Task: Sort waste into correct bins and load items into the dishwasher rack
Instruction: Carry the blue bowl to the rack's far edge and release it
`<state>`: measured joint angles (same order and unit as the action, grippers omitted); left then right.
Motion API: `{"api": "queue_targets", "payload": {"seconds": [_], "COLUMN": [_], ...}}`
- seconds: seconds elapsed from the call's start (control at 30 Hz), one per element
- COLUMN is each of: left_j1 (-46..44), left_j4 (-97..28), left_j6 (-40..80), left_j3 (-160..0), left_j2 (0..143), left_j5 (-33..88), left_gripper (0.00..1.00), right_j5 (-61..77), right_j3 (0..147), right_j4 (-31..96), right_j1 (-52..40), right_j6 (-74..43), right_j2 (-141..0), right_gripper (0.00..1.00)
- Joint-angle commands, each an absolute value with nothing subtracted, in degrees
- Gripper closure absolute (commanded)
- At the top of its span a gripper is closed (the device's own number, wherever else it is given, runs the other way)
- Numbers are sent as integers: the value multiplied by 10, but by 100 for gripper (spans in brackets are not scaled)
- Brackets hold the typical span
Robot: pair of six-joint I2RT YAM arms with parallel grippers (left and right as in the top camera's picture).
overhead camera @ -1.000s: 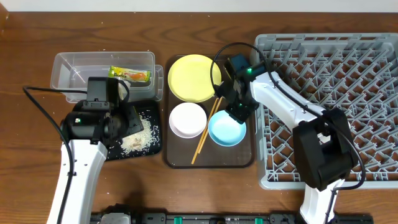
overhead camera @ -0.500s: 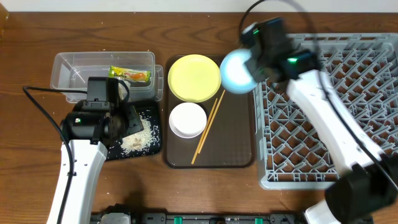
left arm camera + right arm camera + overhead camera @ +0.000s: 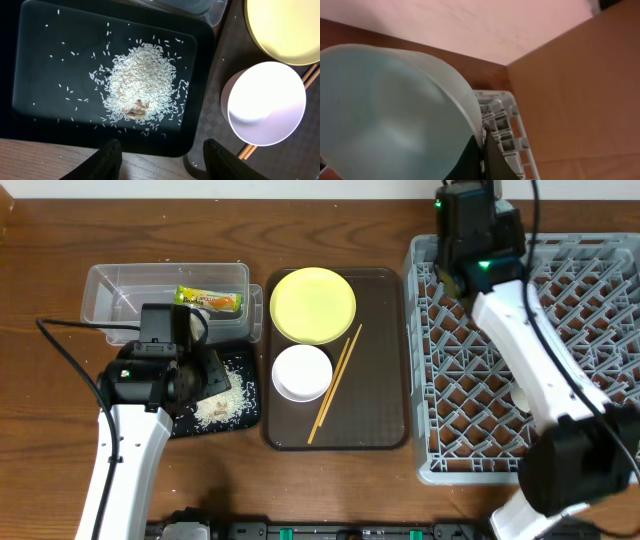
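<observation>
Before opening my right gripper, I need to lower the light blue bowl and shift it toward the rack's far corner beside the brown tray (image 3: 380,380).
My right gripper (image 3: 482,150) is shut on the rim of the light blue bowl (image 3: 385,115) and holds it over the far left corner of the grey dishwasher rack (image 3: 502,132). In the overhead view the right gripper (image 3: 464,215) hides the bowl above the rack (image 3: 560,290). My left gripper (image 3: 165,162) is open and empty over the front edge of the black tray (image 3: 30,60), which holds a rice pile (image 3: 140,82). It also shows in the overhead view (image 3: 200,378). The yellow plate (image 3: 312,305), white bowl (image 3: 302,372) and chopsticks (image 3: 335,383) lie on the brown tray (image 3: 380,380). The wrapper (image 3: 208,300) lies in the clear tub (image 3: 130,295). No tissue shows.
A small white thing (image 3: 519,397) sits among the rack pegs beside my right arm; I cannot tell what it is. A cardboard wall (image 3: 580,90) stands to the right of the rack. Bare wooden table (image 3: 40,440) lies left of my left arm.
My right gripper lifted the light blue bowl off the brown tray and carried it up and right to the rack's far left corner. The left arm has not moved.
</observation>
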<state>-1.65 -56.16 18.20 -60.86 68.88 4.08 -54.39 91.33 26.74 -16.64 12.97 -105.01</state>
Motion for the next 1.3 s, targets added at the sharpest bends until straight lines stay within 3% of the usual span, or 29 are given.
{"api": "queue_targets", "payload": {"seconds": [0.0,0.7,1.0,1.27], "left_j1": [-16,-16,-16,-16], "left_j4": [-563,-563,-563,-563], "left_j6": [183,183,183,183], "left_j3": [-604,-604,-604,-604], "left_j2": [685,685,685,685], "left_j5": [34,34,34,34], "left_gripper": [44,44,44,44], "right_j5": [-602,-564,-519,-433], "right_j3": [914,912,911,911], "right_j4": [255,297,408,484], "right_j1": [-166,-211,-218,-221], "right_j6": [127,98,-26,-94], "right_j2": [-1091,-1165,-1165,-1138], "right_gripper": [99,99,98,65]}}
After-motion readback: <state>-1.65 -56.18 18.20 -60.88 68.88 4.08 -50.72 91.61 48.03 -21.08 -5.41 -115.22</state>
